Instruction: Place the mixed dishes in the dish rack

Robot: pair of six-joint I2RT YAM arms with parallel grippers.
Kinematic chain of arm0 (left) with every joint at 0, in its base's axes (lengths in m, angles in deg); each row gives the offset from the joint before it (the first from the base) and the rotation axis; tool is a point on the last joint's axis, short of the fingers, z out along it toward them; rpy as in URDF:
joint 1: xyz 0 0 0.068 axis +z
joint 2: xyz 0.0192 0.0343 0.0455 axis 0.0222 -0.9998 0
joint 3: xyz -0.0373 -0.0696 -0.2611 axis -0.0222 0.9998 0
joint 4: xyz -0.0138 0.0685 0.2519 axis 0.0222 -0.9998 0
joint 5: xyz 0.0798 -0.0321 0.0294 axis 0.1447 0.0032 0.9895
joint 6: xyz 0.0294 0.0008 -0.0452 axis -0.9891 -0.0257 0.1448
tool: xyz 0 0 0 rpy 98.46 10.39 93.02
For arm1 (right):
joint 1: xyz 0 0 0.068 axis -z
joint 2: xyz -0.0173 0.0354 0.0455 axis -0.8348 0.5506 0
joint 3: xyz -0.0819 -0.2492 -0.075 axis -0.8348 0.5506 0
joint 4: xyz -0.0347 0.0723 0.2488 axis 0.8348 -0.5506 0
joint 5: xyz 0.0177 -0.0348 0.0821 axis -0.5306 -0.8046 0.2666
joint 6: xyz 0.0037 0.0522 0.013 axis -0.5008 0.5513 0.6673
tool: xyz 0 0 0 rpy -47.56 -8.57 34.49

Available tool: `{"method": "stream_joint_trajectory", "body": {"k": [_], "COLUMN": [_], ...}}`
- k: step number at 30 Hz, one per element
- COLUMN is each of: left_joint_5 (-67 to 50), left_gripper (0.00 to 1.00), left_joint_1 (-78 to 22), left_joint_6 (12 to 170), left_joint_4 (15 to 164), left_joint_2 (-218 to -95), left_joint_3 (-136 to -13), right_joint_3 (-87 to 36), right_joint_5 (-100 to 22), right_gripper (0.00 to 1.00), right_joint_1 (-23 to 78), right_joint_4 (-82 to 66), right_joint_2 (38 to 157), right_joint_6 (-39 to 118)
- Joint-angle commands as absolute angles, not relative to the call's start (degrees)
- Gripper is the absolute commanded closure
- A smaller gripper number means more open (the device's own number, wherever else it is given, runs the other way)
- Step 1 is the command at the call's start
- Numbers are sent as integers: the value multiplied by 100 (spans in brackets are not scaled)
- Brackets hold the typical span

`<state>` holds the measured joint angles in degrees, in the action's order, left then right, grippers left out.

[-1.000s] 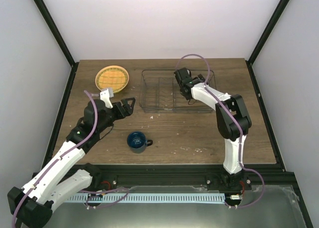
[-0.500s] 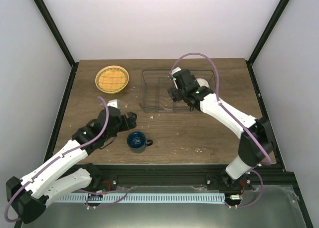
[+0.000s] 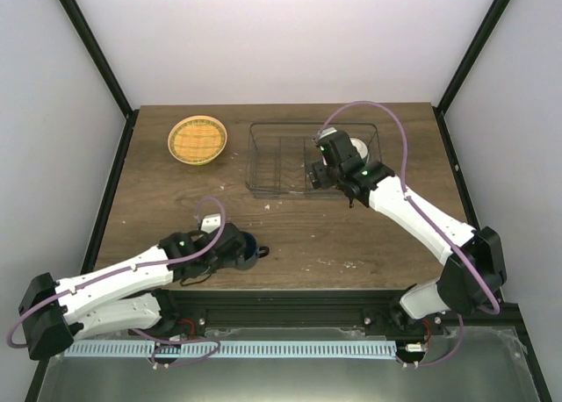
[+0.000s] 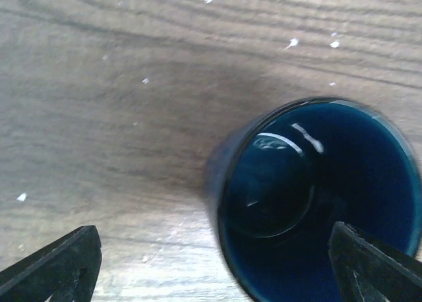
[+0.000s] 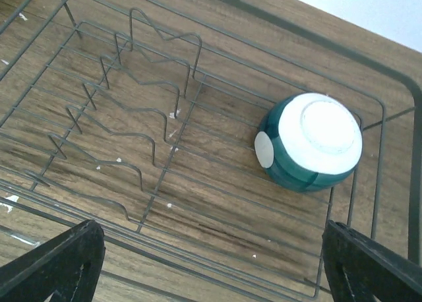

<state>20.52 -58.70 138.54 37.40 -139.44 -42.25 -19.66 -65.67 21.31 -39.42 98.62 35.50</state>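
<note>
Next, my left gripper moves down onto the part of the mug's rim (image 4: 225,241) between its fingers, as one finger already hangs over the mug's inside and the other outside.
The dark blue mug (image 4: 316,196) stands upright on the table near the front; it also shows in the top view (image 3: 251,247). My left gripper (image 4: 214,233) is open over it, one finger (image 4: 369,262) above the mug's inside and the other (image 4: 59,266) outside to the left; in the top view the gripper (image 3: 232,245) partly hides the mug. The blue-and-white cup (image 5: 310,140) lies upside down in the dish rack (image 5: 165,117). My right gripper (image 5: 211,233) is open and empty above the rack's near side (image 3: 327,175). The yellow-orange grid plate (image 3: 198,139) lies at the back left.
The wire rack (image 3: 281,161) stands at the back middle of the wooden table (image 3: 351,235), with the cup (image 3: 352,147) in its right compartment. Black frame posts rise at the table's back corners.
My left arm swung toward the near edge and came down over the mug. My right gripper drew back from inside the rack to its near side, and the cup now shows in the rack.
</note>
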Motion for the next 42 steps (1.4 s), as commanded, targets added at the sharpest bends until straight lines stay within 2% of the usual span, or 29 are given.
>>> {"method": "stream_joint_trajectory", "body": {"k": [1,7,17,20,25,31,36,42], "left_joint_5": [2248,2187,2006,1996,2064,2039,1951,2484], "left_gripper": [5,11,14,34,68,100,100,100], "left_joint_1": [-5989,-5989,-5989,-5989,-5989,-5981,-5990,-5985], "left_joint_6": [14536,14461,14057,14050,14158,14216,13670,12758], "left_joint_4": [3222,3564,4573,4591,4575,4659,5508,6243], "left_joint_2": [-13666,-13549,-14545,-14640,-14138,-13894,-13624,-12681], "left_joint_3": [-3983,-3690,-3825,-3883,-3679,-3515,-3366,-3274], "right_joint_3": [-1918,-1806,-1700,-1658,-1616,-1596,-1502,-1147], "right_joint_5": [-6604,-6717,-6771,-6774,-6801,-6785,-6564,-4798], "right_gripper": [9,9,11,12,14,15,13,12], "right_joint_1": [2140,2135,2135,2135,2135,2135,2141,2144], "right_joint_4": [-3999,-3978,-4080,-4107,-4091,-4062,-3980,-3369], "right_joint_2": [9744,9655,9564,9511,9462,9526,9458,9036], "right_joint_6": [3719,3730,3788,3796,3800,3814,3872,4040]}}
